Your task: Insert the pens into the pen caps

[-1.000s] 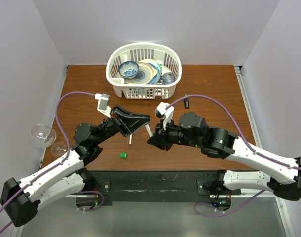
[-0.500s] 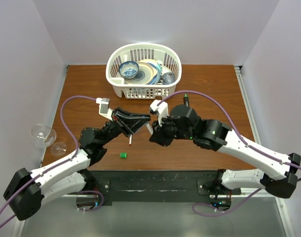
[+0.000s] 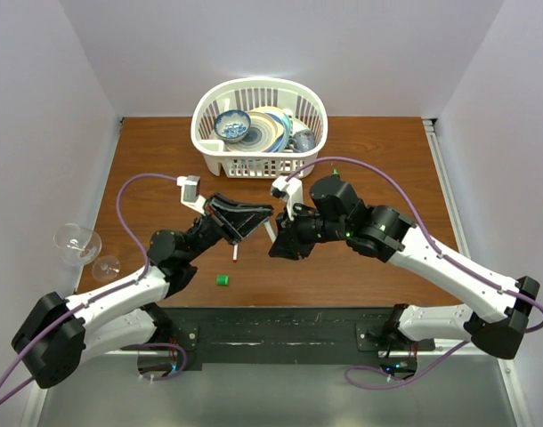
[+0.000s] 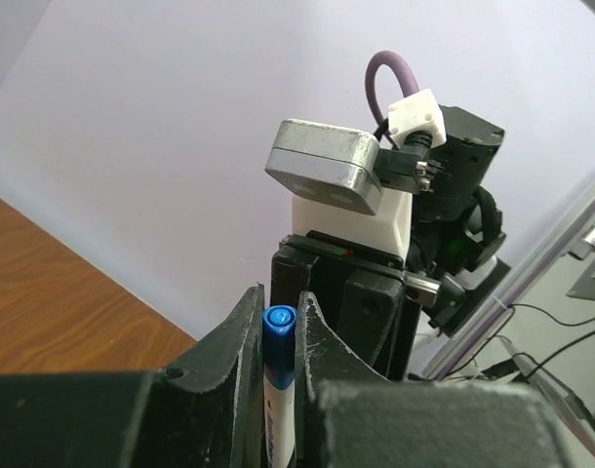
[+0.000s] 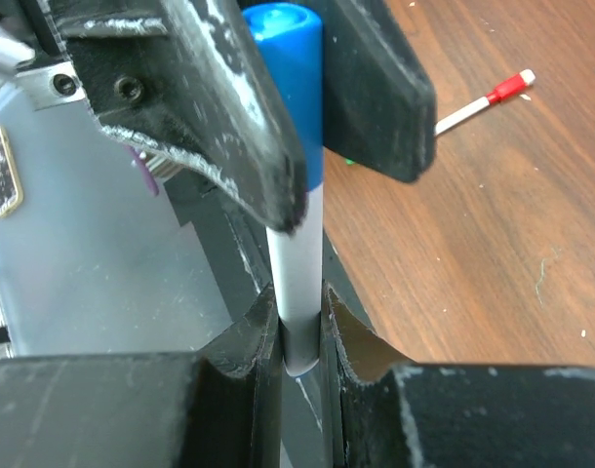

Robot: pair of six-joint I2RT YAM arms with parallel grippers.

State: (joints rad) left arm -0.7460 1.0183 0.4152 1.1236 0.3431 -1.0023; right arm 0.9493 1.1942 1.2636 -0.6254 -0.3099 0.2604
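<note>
My left gripper tilts downward next, then lowers the white pen onto the wood beside the red-capped pen to release it, because the blue cap is on.
A white pen barrel (image 5: 299,263) with the blue cap (image 5: 290,88) on its end is held between both grippers above the table. My left gripper (image 4: 279,304) is shut on the blue cap (image 4: 279,331). My right gripper (image 5: 299,304) is shut on the barrel's other end. In the top view the left gripper (image 3: 259,216) and right gripper (image 3: 274,243) meet tip to tip with the pen (image 3: 269,230) between them. A second white pen with the red cap (image 3: 234,254) on it lies on the table. It also shows in the right wrist view (image 5: 485,100). The green cap (image 3: 222,279) lies near the front edge. The black marker is mostly hidden behind the right arm.
A white basket (image 3: 209,142) of dishes stands at the back middle of the wooden table (image 3: 147,160). A clear wine glass stands on the table at its left edge. Purple cables loop over both arms.
My right arm has shifted left and back, bringing its gripper closer to the left gripper. The exposed length of pen between them has shortened. The left gripper barely moved.
</note>
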